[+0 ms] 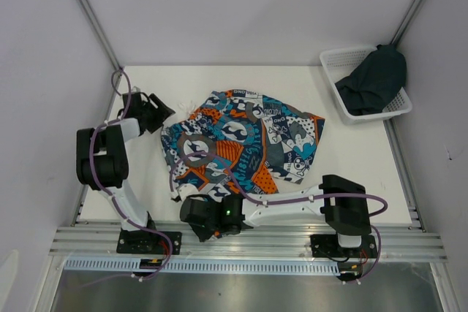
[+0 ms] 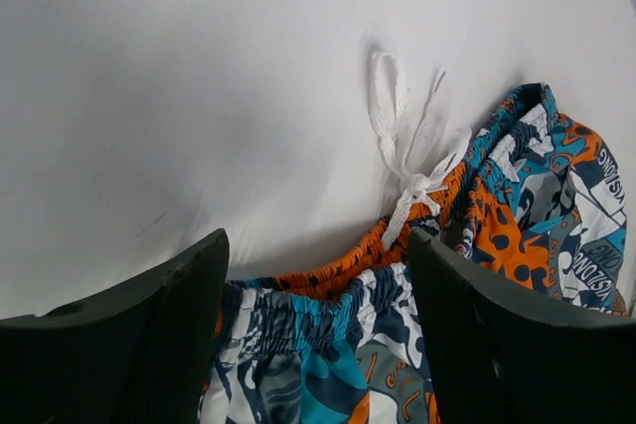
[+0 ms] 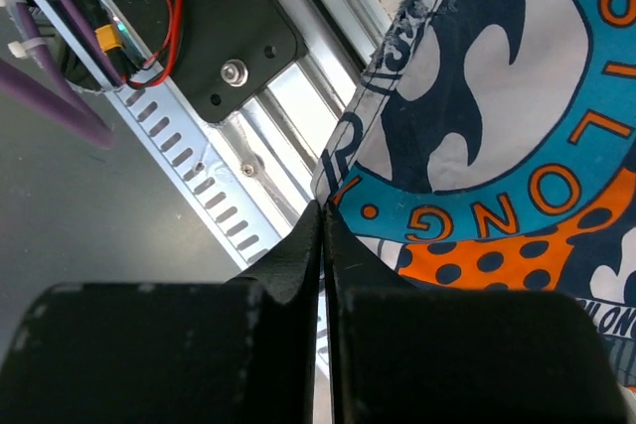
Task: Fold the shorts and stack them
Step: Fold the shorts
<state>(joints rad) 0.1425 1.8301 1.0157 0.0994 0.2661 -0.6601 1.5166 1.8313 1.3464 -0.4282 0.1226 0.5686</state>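
Observation:
The waistband's end lies at one finger instead of between both, so the robot should next pull its left gripper back toward the robot's base onto the waistband's near corner.
The printed shorts, in orange, teal, white and navy with lettering, lie spread on the middle of the table. My left gripper is open at their far left edge. In the left wrist view the elastic waistband lies between the fingers, with the white drawstring just beyond. My right gripper is shut at the shorts' near-left corner. In the right wrist view the hem runs into the closed fingertips. The plain dark shorts lie bunched in the basket.
A white mesh basket stands at the table's far right corner. The aluminium rail with the arm bases runs along the near edge and shows in the right wrist view. White walls enclose the table.

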